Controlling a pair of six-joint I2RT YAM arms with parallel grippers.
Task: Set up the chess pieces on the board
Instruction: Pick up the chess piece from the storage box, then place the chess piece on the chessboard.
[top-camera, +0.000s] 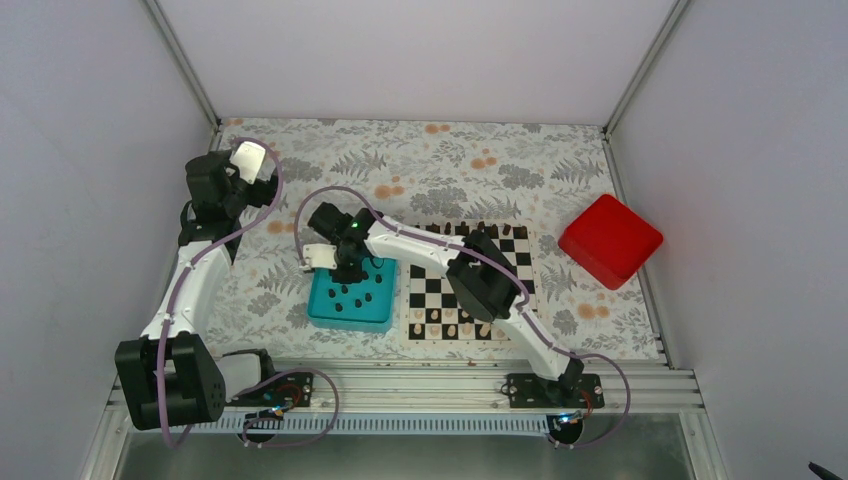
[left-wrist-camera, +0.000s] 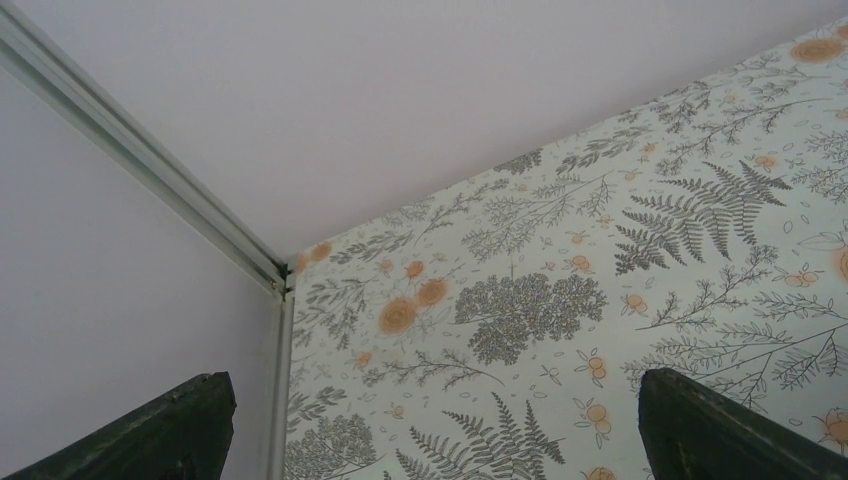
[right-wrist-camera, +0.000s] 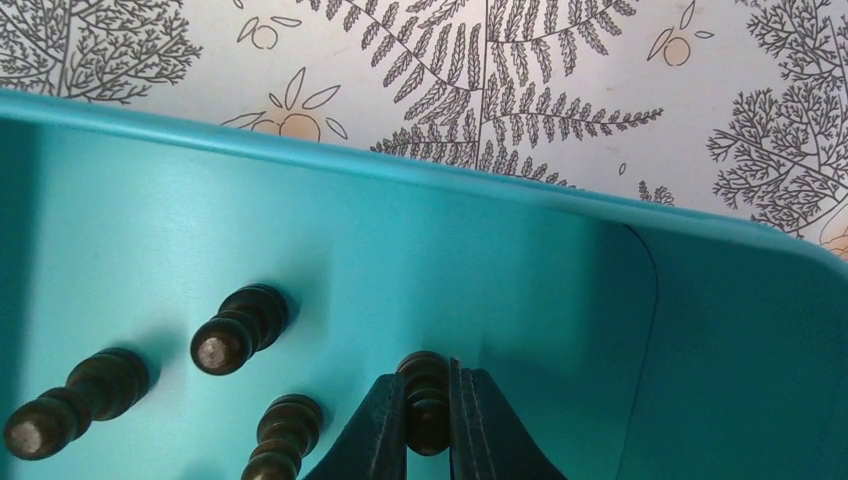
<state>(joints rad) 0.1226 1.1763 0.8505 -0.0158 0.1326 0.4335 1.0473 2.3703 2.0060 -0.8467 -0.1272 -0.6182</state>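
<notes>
The board's tray-side far corner (top-camera: 416, 230) lies right of my right gripper in the top view, past the tray's side, so I should lift clear, cross, lower and release.
The chequered board (top-camera: 440, 288) lies right of a teal tray (top-camera: 325, 310). Dark chess pieces (top-camera: 478, 229) stand along its far edge; pale ones line its near edge. Several dark pieces (top-camera: 352, 298) stand in the tray. My right gripper (top-camera: 349, 272) reaches into the tray's far part. In the right wrist view it (right-wrist-camera: 428, 420) is shut on one dark piece (right-wrist-camera: 425, 385), which still stands on the tray floor (right-wrist-camera: 420, 260). Other dark pieces (right-wrist-camera: 238, 328) stand to its left. My left gripper (top-camera: 250, 158) is open and empty near the far left corner, its fingertips (left-wrist-camera: 170, 425) wide apart.
A red box (top-camera: 610, 240) sits at the right, beyond the board. White walls close in the left, back and right sides. The floral cloth (top-camera: 430, 160) covers the table. The tray's far wall (right-wrist-camera: 500, 185) rises just beyond the held piece.
</notes>
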